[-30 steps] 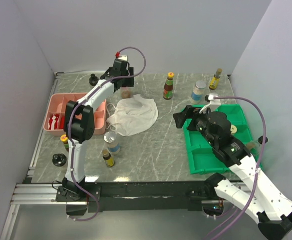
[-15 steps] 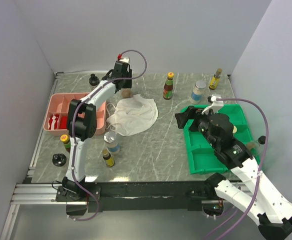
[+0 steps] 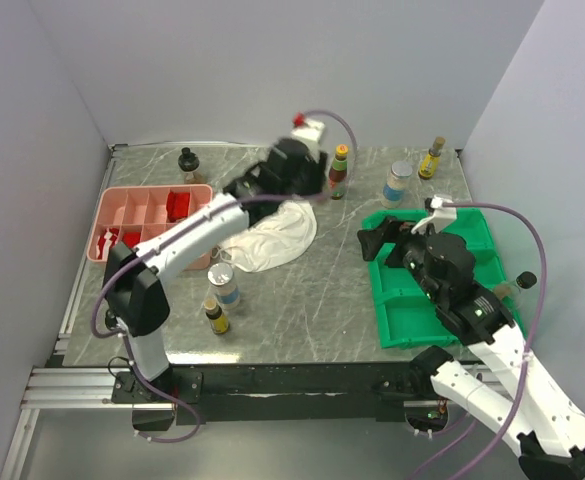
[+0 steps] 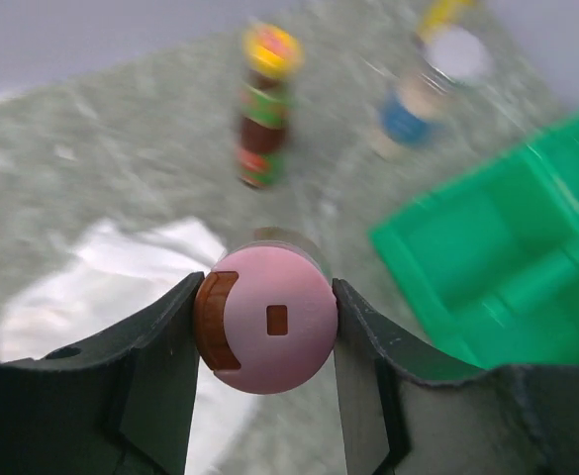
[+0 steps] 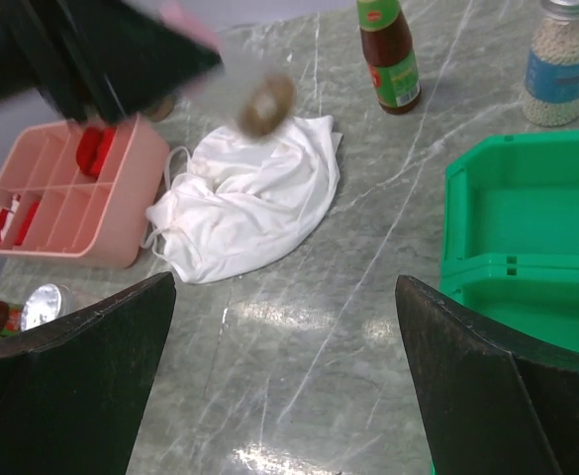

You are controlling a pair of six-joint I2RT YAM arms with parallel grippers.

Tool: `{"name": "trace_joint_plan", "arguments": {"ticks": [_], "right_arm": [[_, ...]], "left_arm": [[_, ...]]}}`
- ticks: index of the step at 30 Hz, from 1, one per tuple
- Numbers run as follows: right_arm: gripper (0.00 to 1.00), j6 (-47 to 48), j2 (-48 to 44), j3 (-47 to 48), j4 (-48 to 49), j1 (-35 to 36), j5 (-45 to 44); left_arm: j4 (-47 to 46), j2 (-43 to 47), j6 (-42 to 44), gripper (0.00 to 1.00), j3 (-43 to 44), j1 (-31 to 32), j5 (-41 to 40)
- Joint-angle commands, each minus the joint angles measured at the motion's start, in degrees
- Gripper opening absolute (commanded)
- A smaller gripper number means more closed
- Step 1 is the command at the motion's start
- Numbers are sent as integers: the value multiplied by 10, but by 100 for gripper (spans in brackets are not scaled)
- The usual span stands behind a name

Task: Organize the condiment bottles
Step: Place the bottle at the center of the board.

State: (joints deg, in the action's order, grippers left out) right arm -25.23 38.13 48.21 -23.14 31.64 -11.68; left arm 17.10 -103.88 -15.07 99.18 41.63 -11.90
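My left gripper moves back and down next and releases the pink-capped bottle on the bare tabletop between white cloth and green tray, since that part stands clear.
My left gripper point(image 3: 302, 183) is shut on a small pink-capped bottle point(image 4: 269, 317) and holds it in the air over the far edge of the white cloth point(image 3: 272, 235); the right wrist view shows its underside point(image 5: 264, 104). A red-labelled bottle with a yellow cap point(image 3: 339, 172), a blue-labelled clear jar point(image 3: 397, 183) and an amber bottle point(image 3: 432, 157) stand at the back right. A dark bottle point(image 3: 186, 160) stands at the back left. A silver-capped clear bottle point(image 3: 223, 283) and a small yellow-capped bottle point(image 3: 215, 315) stand front left. My right gripper point(image 3: 370, 240) is open and empty by the green tray point(image 3: 412, 300).
A pink compartment tray point(image 3: 152, 215) with red items lies at the left. The white cloth point(image 5: 249, 198) lies mid-table. Another small bottle point(image 3: 517, 288) stands by the green tray's right edge. Grey walls close in the table on three sides.
My left arm has swung from the back by the pink tray to the right, carrying the pink-capped bottle over the cloth's far edge. My right arm has shifted slightly right.
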Motion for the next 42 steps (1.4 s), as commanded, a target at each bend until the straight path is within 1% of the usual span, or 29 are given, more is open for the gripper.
{"name": "trace_joint_plan", "arguments": {"ticks": [1, 5, 8, 13, 17, 19, 22, 23, 24, 25, 30, 31, 35, 40, 42], "right_arm": [[100, -10, -54, 6, -23, 3, -26], [100, -16, -99, 6, -30, 2, -26], [100, -24, -114, 8, -32, 3, -27], [100, -25, -123, 10, -38, 3, -27], [100, -25, -113, 14, -47, 3, -19], [100, -25, -111, 11, -47, 2, -21], [100, -21, -108, 13, -51, 3, -29], [100, -19, -107, 14, -52, 3, -32], [100, -18, -106, 15, -53, 3, -32], [100, -17, -104, 16, -55, 3, -36], [100, -21, -97, 17, -60, 2, -34], [100, -20, -90, 18, -61, 3, -32], [100, -21, -73, 26, -73, 2, -35], [100, -24, -60, 32, -77, 4, -26], [100, -30, -54, 35, -78, 2, -19]], "left_arm": [[-5, 19, -43, 1, -81, 58, -14], [-25, 25, -74, 1, -130, 114, -30], [-55, 28, -88, 1, -163, 139, -34], [-86, 25, -105, 1, -208, 159, -41], [-88, 6, -116, 1, -217, 162, -20], [-78, -8, -116, 4, -210, 164, -22], [-73, -17, -116, 21, -203, 168, -26], [-78, -18, -115, 31, -203, 171, -26], [-80, -18, -116, 37, -207, 171, -25], [-82, -18, -116, 48, -209, 172, -23], [-90, -18, -124, 60, -221, 171, -10], [-92, -16, -129, 65, -223, 171, -8], [-88, -6, -134, 82, -224, 172, -1], [-60, 21, -147, 87, -224, 169, -19], [-44, 32, -156, 92, -218, 165, -24]]}}
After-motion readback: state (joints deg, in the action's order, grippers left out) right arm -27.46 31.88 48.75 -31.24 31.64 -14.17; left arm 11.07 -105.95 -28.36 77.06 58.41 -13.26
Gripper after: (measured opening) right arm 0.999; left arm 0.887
